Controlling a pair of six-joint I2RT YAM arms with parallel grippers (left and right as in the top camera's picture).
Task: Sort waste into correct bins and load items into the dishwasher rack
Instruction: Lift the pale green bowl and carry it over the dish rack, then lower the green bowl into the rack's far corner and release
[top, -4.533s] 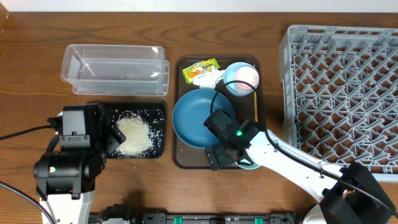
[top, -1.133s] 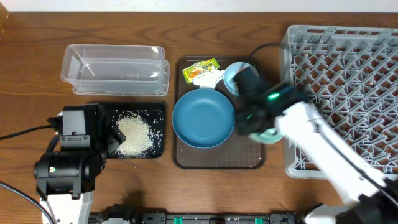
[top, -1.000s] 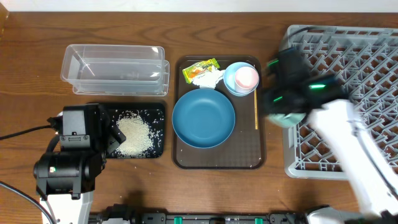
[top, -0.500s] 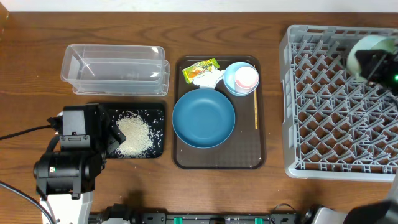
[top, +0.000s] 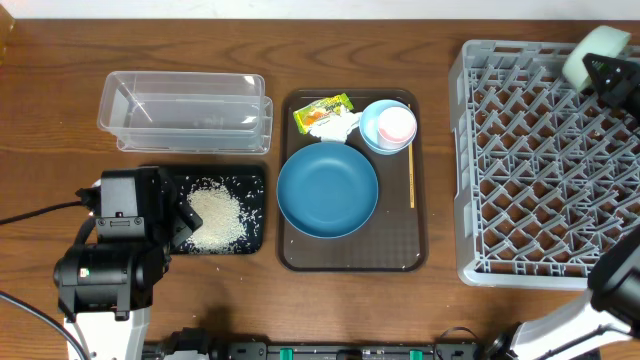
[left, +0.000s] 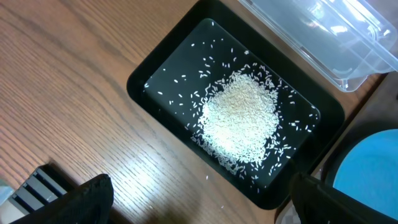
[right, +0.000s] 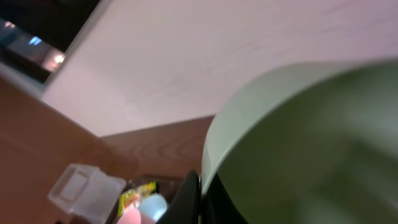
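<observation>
The mint-green bowl should go down and slightly back next, as my right gripper carries it onto the rack's empty slots (top: 574, 84).
My right gripper (right: 200, 194) is shut on the rim of the mint-green bowl (top: 594, 50), which it holds tilted above the far right corner of the grey dishwasher rack (top: 520, 150). The bowl (right: 298, 143) fills the lower right of the right wrist view. On the brown tray (top: 350, 258) are the dark-blue bowl (top: 328, 190), a light-blue bowl (top: 372, 128) holding the pink cup (top: 396, 123), a chopstick (top: 412, 175), a yellow-green wrapper (top: 322, 108) and a white tissue (top: 338, 126). Rice (left: 241, 118) lies heaped in the black tray (left: 155, 81). My left gripper (left: 199, 205) hangs open over the wood beside it.
The clear plastic tub (top: 185, 110) stands behind the black tray (top: 255, 180), and its corner (left: 336, 37) shows in the left wrist view. The left arm (top: 115, 250) sits at the table's front left. A few stray grains lie on the wood.
The right arm has carried the mint-green bowl from the brown tray, across the rack, to its far right corner. The left arm and everything else are unmoved.
</observation>
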